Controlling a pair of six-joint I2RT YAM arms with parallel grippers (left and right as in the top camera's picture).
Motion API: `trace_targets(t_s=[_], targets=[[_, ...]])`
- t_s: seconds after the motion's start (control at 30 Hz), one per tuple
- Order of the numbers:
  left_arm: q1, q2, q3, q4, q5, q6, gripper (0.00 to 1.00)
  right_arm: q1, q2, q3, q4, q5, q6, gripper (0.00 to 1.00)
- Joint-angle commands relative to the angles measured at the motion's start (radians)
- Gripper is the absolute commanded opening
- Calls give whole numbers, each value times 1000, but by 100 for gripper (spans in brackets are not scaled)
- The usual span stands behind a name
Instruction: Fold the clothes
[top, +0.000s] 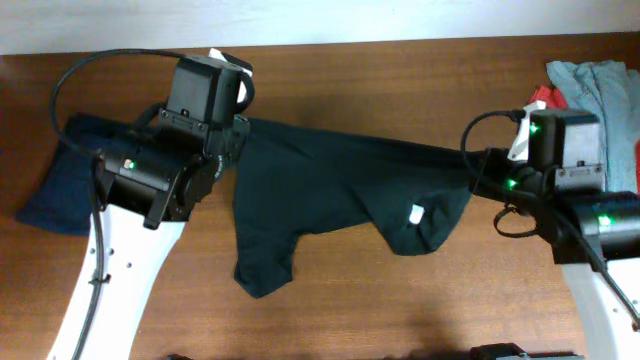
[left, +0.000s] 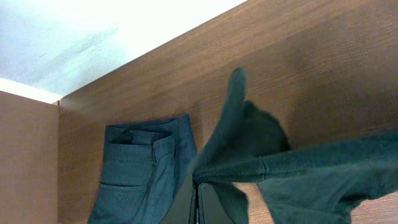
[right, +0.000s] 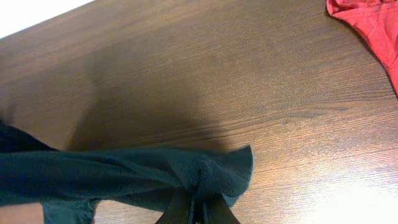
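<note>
I will next swing the shirt's held edge in my right gripper up and then outward over the bare tabletop and let go of it in the air, because the lower parts hang unevenly.
The black T-shirt (top: 330, 185) hangs stretched between my two grippers above the wooden table, its white tag (top: 417, 212) showing low on the right. My left gripper (left: 198, 186) is shut on the shirt's left edge (left: 261, 165); its body sits at the upper left of the overhead view (top: 232, 140). My right gripper (right: 198, 202) is shut on the shirt's right edge (right: 211, 171), at the right of the overhead view (top: 478, 160). The shirt's lower parts droop toward the table.
A folded dark navy garment (top: 62, 185) lies at the left, also in the left wrist view (left: 134, 168). Light grey and red garments (top: 595, 85) lie at the far right; the red one shows in the right wrist view (right: 370, 22).
</note>
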Motion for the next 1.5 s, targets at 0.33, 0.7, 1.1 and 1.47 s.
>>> trace_targets(t_s=[0.33, 0.7, 1.1, 1.47], targets=[[2, -259, 28, -48, -29, 16, 0, 3, -323, 7, -56, -18, -37, 4], [3, -222, 28, 47, -29, 66, 0, 3, -373, 7, -12, -10, -4, 4], [51, 328, 28, 355, -29, 158, 7, -57, 244, 7, 285, 53, -42, 14], [95, 400, 28, 220, -29, 143, 73, -200, 414, 7, 48, -224, -129, 57]])
